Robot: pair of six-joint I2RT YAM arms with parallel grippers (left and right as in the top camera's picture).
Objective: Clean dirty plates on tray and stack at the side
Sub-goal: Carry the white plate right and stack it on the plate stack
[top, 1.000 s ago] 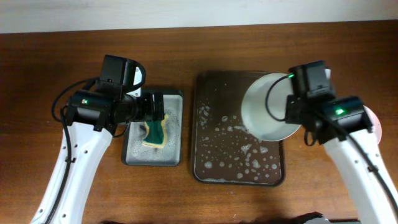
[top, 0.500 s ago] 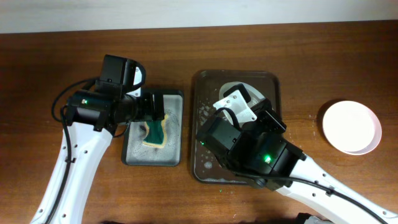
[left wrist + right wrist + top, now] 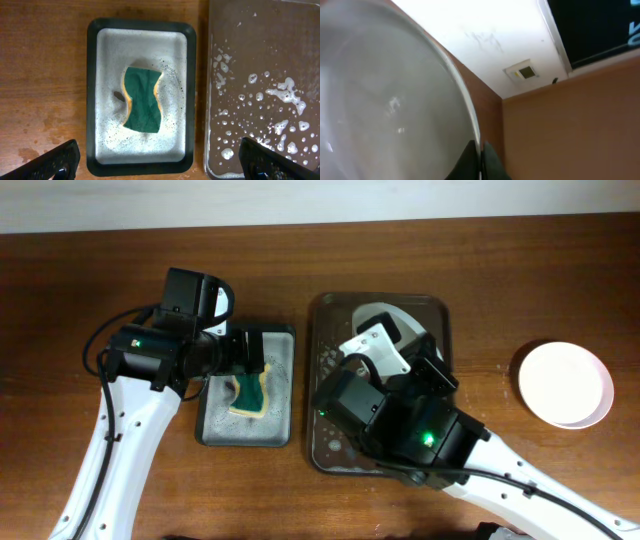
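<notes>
The right gripper needs to swing to its right in the overhead view next, over the pinkish plate (image 3: 565, 384), and go down, turning the tilted plate level to stack it.
The dark brown tray (image 3: 327, 330), wet with suds, also shows in the left wrist view (image 3: 260, 50). My right gripper (image 3: 481, 155) is shut on the rim of a white plate (image 3: 385, 100) and holds it tilted, the wrist camera facing the wall. In the overhead view this plate (image 3: 400, 320) shows partly over the tray's far end, behind my right arm (image 3: 405, 425). Another white, faintly pinkish plate (image 3: 565, 384) lies on the table at the right. My left gripper (image 3: 160, 167) is open and empty above the grey basin (image 3: 100, 90).
A green and yellow sponge (image 3: 142, 99) lies in the grey basin (image 3: 215, 430), left of the tray. My right arm hides much of the tray's middle and near end. Bare wooden table lies around both.
My right arm has swung from the tray's right side to over its middle, still holding the plate. The plate on the table at the right is now uncovered. The left arm has not moved.
</notes>
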